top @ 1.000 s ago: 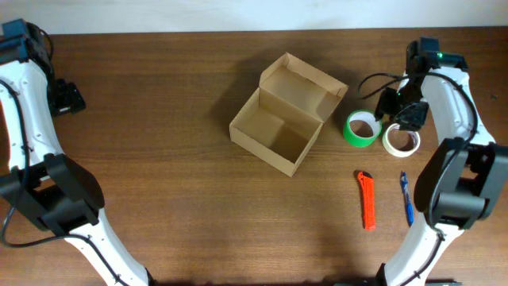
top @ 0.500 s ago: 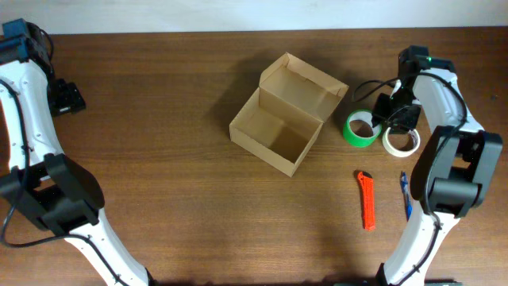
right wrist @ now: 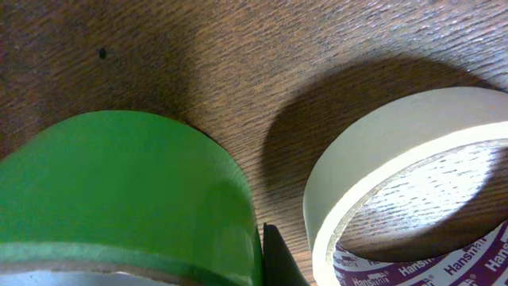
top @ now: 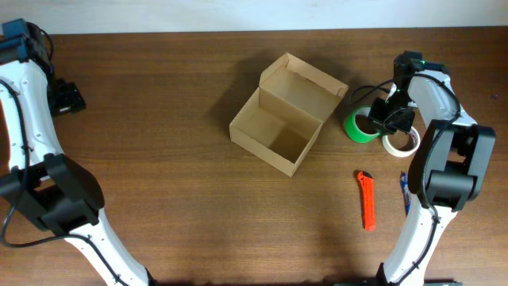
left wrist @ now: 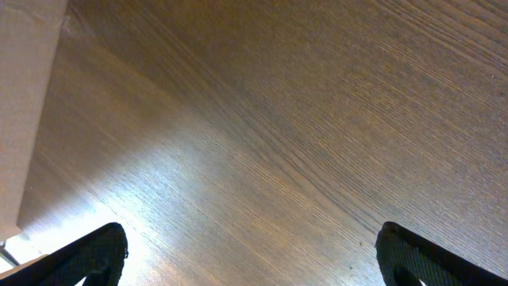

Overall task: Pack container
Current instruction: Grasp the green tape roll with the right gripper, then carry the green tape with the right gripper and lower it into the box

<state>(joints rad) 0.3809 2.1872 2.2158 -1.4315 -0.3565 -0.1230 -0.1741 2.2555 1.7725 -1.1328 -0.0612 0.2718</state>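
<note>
The robot's right gripper needs to lift the green roll (top: 359, 127), take it to the left in the overhead view, then lower it into the container's farther end (top: 263, 124) and let go, because that end is empty.
The container (top: 278, 133), a tan cardboard box, sits open and empty at the table's middle with its lid flap (top: 305, 86) tipped back. To its right lies a green tape roll (top: 359, 127) (right wrist: 119, 191), and my right gripper (top: 381, 121) is shut on its wall. One dark finger (right wrist: 279, 258) presses the roll's outer side; the other is hidden behind the roll. A white tape roll (top: 403, 143) (right wrist: 397, 151) lies just right of the green one. Far off at the left edge, my left gripper (top: 70, 97) (left wrist: 254, 270) is open over bare wood.
An orange utility knife (top: 366, 200) and a blue pen (top: 406, 199) lie on the table in front of the tape rolls. A pale surface (left wrist: 24, 103) borders the wood beside my left gripper.
My right gripper has shifted left from between the two rolls onto the green tape roll and its jaws have closed on the roll's wall. The left arm has not moved.
</note>
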